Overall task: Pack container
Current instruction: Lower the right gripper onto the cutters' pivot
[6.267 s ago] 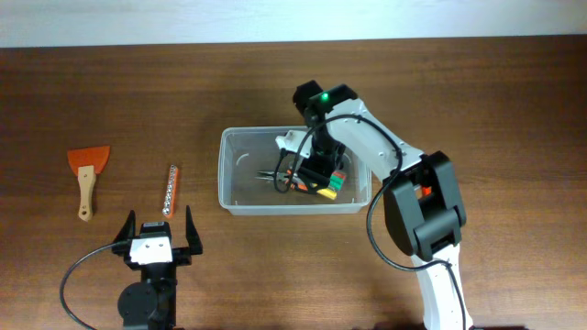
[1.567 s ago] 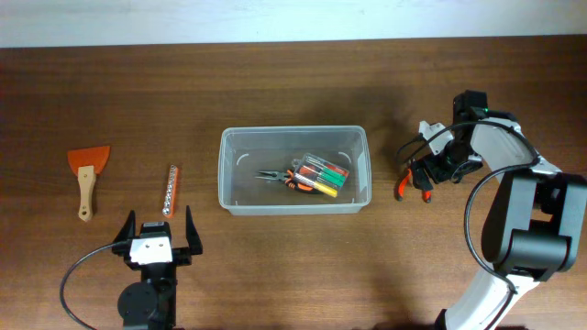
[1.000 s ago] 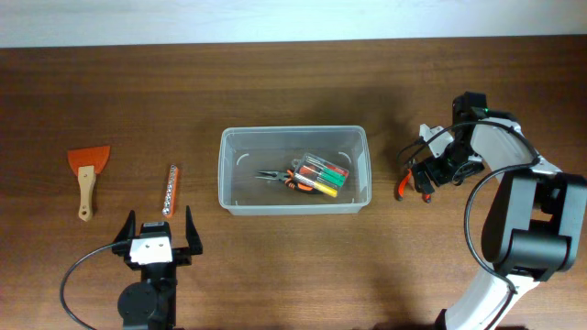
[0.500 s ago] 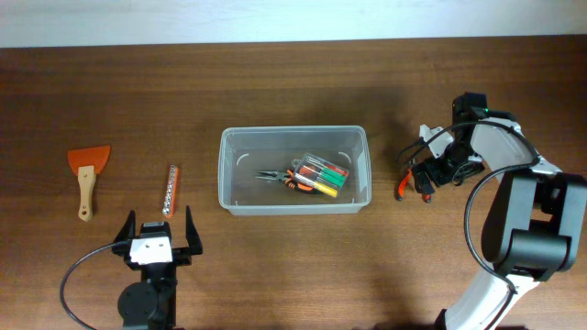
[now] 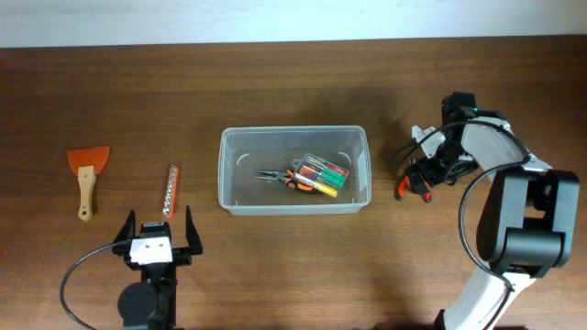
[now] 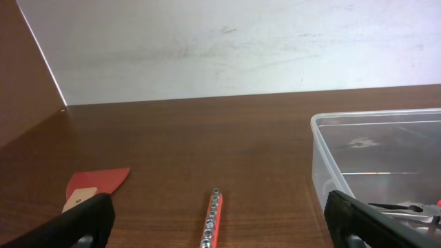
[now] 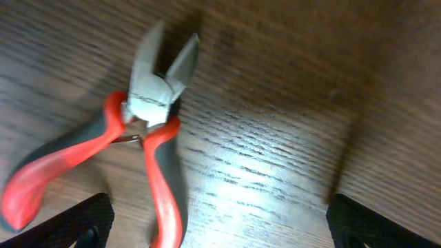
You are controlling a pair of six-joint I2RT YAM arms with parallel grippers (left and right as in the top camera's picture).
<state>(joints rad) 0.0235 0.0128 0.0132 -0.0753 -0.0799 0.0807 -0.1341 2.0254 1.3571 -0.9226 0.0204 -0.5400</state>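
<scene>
I will move my right gripper to the left in the wrist view next and close it, because the cutters' straighter handle (image 7: pixel 165 176) is off-centre between its fingers.
The container (image 5: pixel 226 180), a clear shallow bin, stands mid-table and holds black-and-orange pliers (image 5: pixel 280 178) and a pack of coloured markers (image 5: pixel 326 176). Its corner shows in the left wrist view as container (image 6: pixel 324 155). Red-handled cutters (image 5: pixel 410 188) lie on the table to its right. My right gripper (image 5: pixel 424 170) hovers low over them, open; in the right wrist view the cutters (image 7: pixel 148 96) lie flat with one handle running between my fingers, gripper (image 7: pixel 217 231) untouched. My left gripper (image 5: pixel 158 235) rests open near the front left, gripper (image 6: pixel 220 231) empty.
A red socket rail (image 5: pixel 170 189) and an orange scraper (image 5: pixel 87 170) with a wooden handle lie left of the container; both show ahead in the left wrist view, rail (image 6: pixel 211 220) and scraper (image 6: pixel 93 186). A white wall borders the far table edge.
The right arm left the container, where it had set the marker pack, and went right to the cutters; in the last half second it edged slightly further over them. Left arm unmoved.
</scene>
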